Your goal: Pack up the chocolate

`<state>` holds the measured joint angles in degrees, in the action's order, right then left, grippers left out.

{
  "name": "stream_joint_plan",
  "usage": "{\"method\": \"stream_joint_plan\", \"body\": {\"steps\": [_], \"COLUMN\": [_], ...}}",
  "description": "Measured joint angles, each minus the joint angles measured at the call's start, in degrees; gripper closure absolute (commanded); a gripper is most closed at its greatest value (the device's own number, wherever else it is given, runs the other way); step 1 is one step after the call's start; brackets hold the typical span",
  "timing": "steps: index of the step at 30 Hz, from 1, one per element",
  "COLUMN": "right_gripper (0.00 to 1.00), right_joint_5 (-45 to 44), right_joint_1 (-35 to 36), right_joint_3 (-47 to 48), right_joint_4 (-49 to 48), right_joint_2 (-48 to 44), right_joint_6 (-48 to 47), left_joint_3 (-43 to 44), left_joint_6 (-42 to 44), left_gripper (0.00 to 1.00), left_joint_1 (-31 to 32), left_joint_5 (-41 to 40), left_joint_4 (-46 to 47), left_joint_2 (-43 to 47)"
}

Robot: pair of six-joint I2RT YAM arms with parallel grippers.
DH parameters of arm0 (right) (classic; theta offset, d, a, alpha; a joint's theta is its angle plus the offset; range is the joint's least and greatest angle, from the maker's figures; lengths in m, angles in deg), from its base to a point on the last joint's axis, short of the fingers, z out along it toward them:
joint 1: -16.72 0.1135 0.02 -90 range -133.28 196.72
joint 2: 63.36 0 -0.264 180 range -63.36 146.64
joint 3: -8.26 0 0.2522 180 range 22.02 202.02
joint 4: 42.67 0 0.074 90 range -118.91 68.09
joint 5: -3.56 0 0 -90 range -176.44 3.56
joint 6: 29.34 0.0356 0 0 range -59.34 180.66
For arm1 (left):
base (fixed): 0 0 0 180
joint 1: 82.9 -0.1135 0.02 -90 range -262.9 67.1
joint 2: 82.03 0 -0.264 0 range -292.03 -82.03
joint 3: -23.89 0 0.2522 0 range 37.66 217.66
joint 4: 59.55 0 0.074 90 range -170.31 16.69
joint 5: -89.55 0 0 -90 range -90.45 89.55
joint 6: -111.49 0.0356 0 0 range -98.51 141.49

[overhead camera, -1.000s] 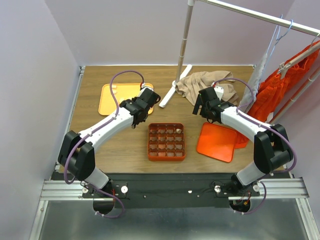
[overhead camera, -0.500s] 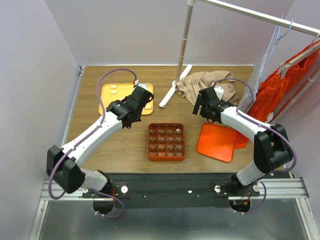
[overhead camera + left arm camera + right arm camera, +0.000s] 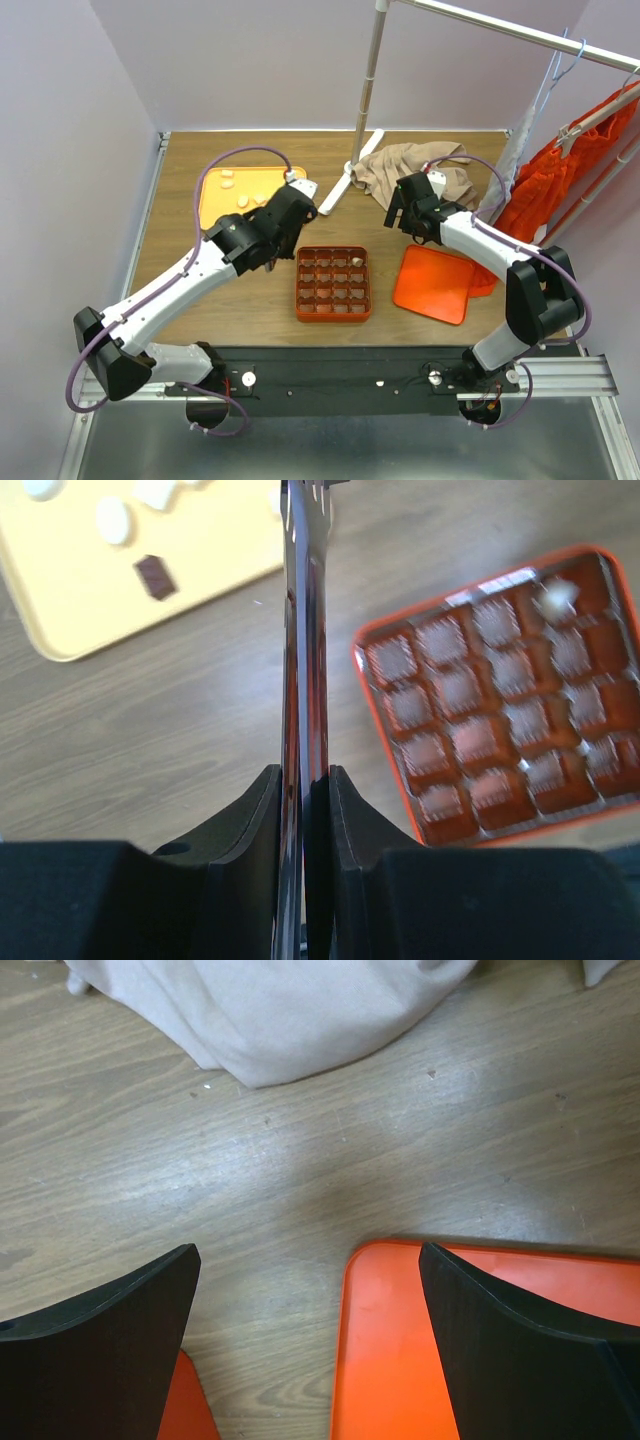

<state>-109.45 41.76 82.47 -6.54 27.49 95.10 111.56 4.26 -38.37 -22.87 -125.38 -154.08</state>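
Observation:
Next, my left gripper moves down to the right in the top view over the box's far-row cell beside the pale chocolate piece. It then opens the tongs to release the dark chocolate piece there, since that cell is empty.
Several pieces of chocolate, cream-white and brown, lie on the yellow tray at the back left. One pale piece sits in a far-right cell of the orange gridded box. My left gripper hangs between tray and box, shut on shiny metal tongs that reach towards the tray's corner. I cannot see whether the tong tips hold anything. My right gripper stands open over bare wood at the corner of the flat orange lid.
A beige cloth lies at the back, just beyond the right gripper. A clothes rack pole rises from its white base. An orange garment hangs at the right edge.
The left arm has stretched out and lowered its elbow, and its gripper with the tongs has shifted a little right towards the box. The right arm has not moved.

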Motion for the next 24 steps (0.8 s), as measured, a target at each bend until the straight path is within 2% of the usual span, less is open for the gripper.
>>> {"method": "stream_joint_plan", "body": {"steps": [7, 16, 24], "right_gripper": [0.00, 0.00, 0.00], "right_joint_5": [0.17, 0.20, 0.24], "right_joint_1": [0.00, 0.00, 0.00], "right_joint_3": [0.57, 0.55, 0.55], "right_joint_4": [-0.04, -0.04, -0.04], "right_joint_2": [0.02, 0.02, 0.02], "right_joint_6": [0.02, 0.02, 0.02], "left_joint_3": [0.00, 0.15, 0.15], "left_joint_6": [-2.62, -7.48, -9.35], "left_gripper": [0.97, 0.97, 0.96], "left_joint_1": [9.09, 15.39, 18.49], "left_joint_5": [1.73, 2.51, 2.49], "left_joint_4": [-3.50, -6.78, -7.50], "left_joint_2": [0.07, -0.50, -2.19]}}
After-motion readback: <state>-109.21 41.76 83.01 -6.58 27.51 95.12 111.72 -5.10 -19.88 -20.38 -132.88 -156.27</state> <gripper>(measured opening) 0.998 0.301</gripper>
